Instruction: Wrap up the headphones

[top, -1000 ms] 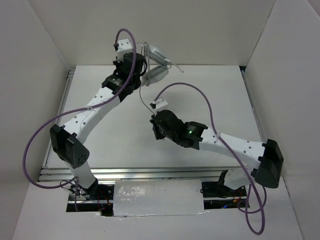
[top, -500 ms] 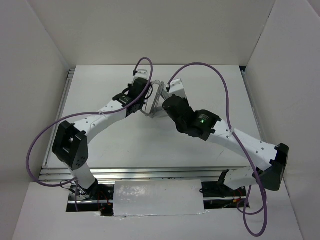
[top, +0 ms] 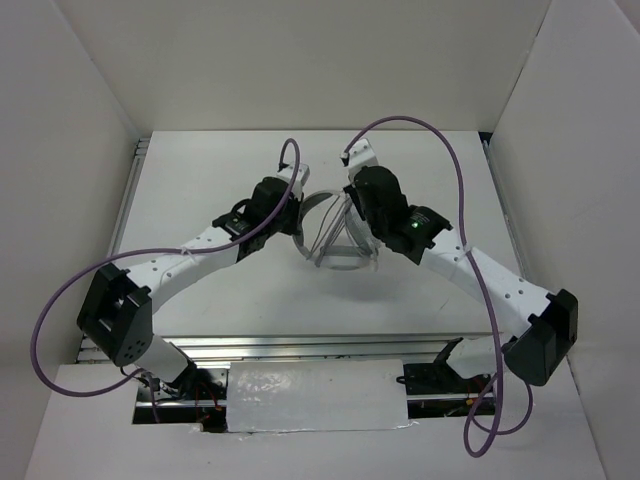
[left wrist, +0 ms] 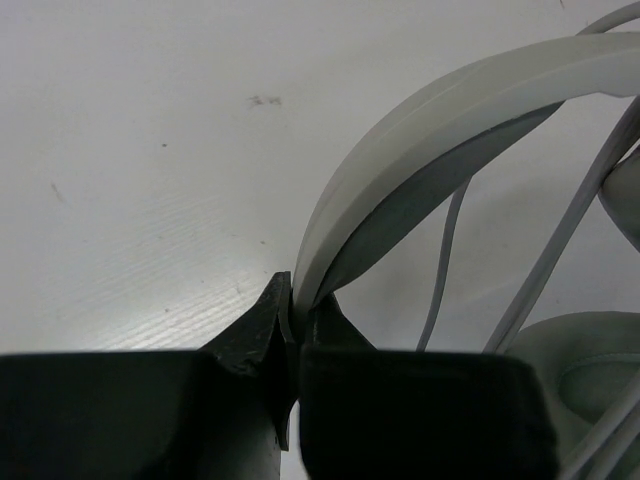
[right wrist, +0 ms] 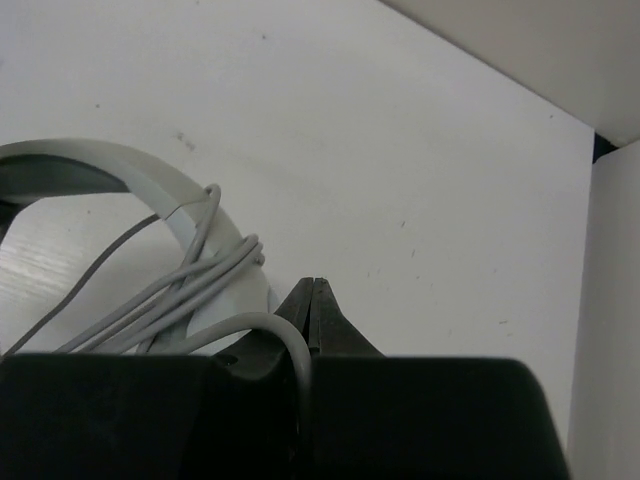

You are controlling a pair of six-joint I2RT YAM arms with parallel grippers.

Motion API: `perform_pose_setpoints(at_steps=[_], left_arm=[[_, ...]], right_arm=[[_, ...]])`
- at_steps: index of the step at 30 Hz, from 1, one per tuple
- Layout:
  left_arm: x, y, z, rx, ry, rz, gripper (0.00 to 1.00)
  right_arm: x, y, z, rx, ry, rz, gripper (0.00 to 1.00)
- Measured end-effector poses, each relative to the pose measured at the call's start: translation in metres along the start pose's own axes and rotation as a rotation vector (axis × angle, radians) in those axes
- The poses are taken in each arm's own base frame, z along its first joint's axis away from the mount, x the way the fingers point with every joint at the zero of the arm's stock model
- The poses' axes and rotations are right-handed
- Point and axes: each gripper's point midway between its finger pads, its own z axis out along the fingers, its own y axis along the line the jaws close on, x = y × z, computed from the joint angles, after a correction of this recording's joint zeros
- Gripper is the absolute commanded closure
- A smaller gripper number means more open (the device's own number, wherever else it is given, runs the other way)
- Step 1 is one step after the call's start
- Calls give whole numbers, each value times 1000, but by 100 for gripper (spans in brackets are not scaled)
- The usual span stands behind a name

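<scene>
The left gripper carries the headphones to its left in the top view next, lowers them and releases, since bare tabletop lies below on that side.
The light grey-white headphones hang between my two grippers over the middle of the table, with the ear cup lowest. My left gripper is shut on the middle of the curved headband, and it shows in the top view on the left of the headphones. Several turns of the thin grey cable cross the headband. My right gripper is shut on a loop of that cable, just right of the headphones.
White walls close in the table on the left, back and right. A purple arm cable arches above the right arm and another loops out at the left. Metal rails run along the near edge.
The left gripper has brought the headphones from the back wall toward the table's middle. The right gripper has swung from in front of them round to their right side, drawing the cable along.
</scene>
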Motion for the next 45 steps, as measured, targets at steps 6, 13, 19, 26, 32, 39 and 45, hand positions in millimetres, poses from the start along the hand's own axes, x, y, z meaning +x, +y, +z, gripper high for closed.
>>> perform_pose_setpoints(at_steps=[6, 13, 19, 26, 32, 39, 45], left_arm=[[22, -18, -5, 77, 33, 15, 100], [36, -24, -9, 122, 80, 20, 100], [49, -21, -9, 111, 127, 25, 100], [71, -7, 1, 51, 211, 28, 100], [81, 2, 2, 24, 260, 27, 100], [57, 0, 0, 20, 220, 27, 100], [58, 9, -4, -18, 236, 31, 100]], right_arm=[[32, 0, 25, -69, 81, 1, 92], [56, 13, 48, -134, 140, 8, 80], [83, 15, 59, -150, 201, 17, 77], [116, 11, 63, -149, 245, 58, 49], [118, 13, 57, -202, 222, 116, 44], [114, 14, 59, -230, 194, 162, 12], [127, 2, 53, -230, 198, 201, 0]])
